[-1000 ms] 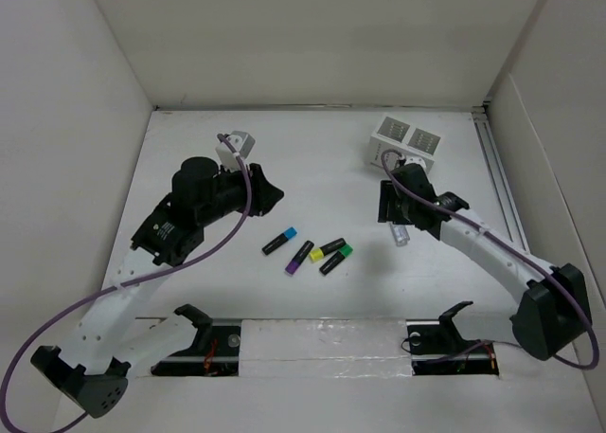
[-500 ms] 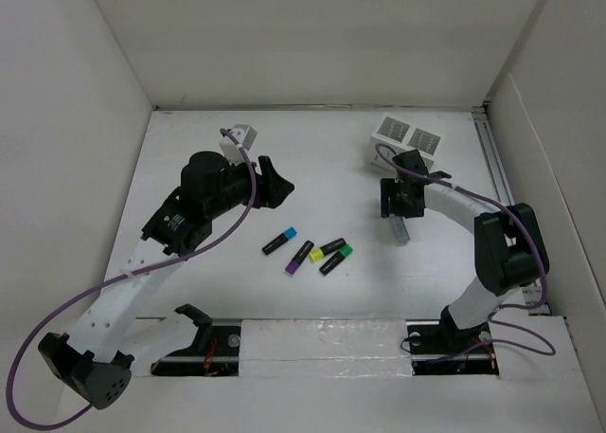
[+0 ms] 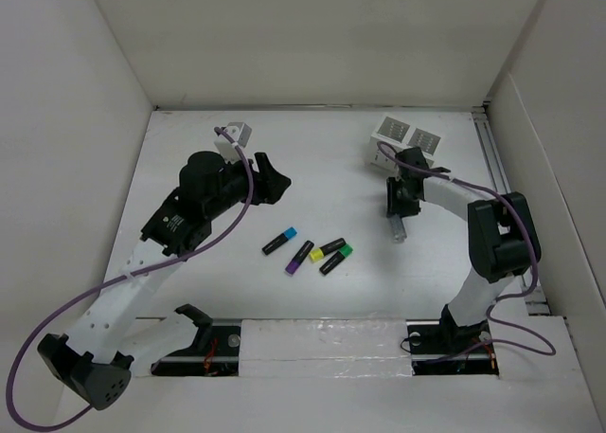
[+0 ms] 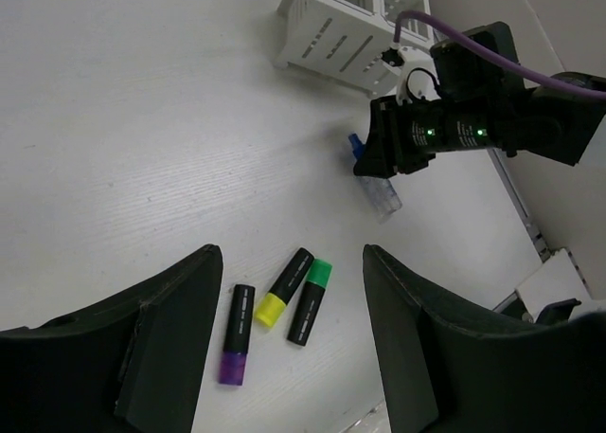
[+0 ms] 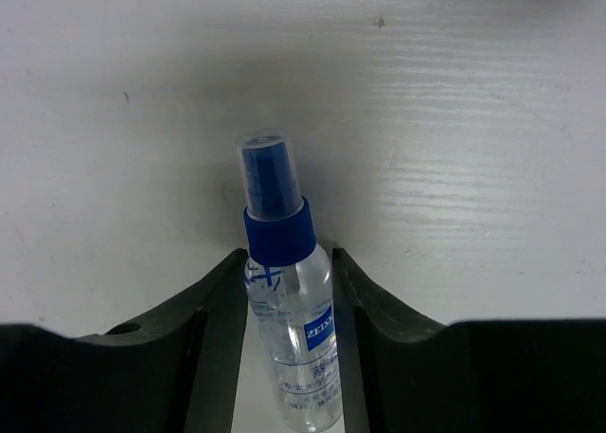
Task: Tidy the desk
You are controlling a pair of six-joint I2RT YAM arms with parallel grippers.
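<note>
Next, my right gripper will lift and carry the bottle outward over the holder's section nearest the bar (image 3: 426,142), then lower and release it there, since the section's top stands open.
On the white desk (image 3: 322,168) lie several highlighters: blue (image 3: 280,241), purple (image 3: 299,257), yellow (image 3: 327,248) and green (image 3: 336,259). My left gripper (image 3: 275,181) hangs open and empty above the desk, left of and behind them. In its wrist view (image 4: 289,255) the purple (image 4: 234,333), yellow (image 4: 282,286) and green (image 4: 311,300) ones show between the fingers. My right gripper (image 3: 398,212) is shut on a clear spray bottle with a blue cap (image 3: 399,227), low over the desk. The fingers press both sides of the bottle (image 5: 289,310).
A white slotted two-compartment holder (image 3: 407,141) stands at the back right, just behind my right gripper; it also shows in the left wrist view (image 4: 346,26). A small grey-white camera housing sits on my left wrist. A rail (image 3: 502,177) runs along the right edge.
My right arm has folded its elbow in towards the middle, and its gripper has come down and closed on the bottle. My left gripper has shifted slightly back and right.
</note>
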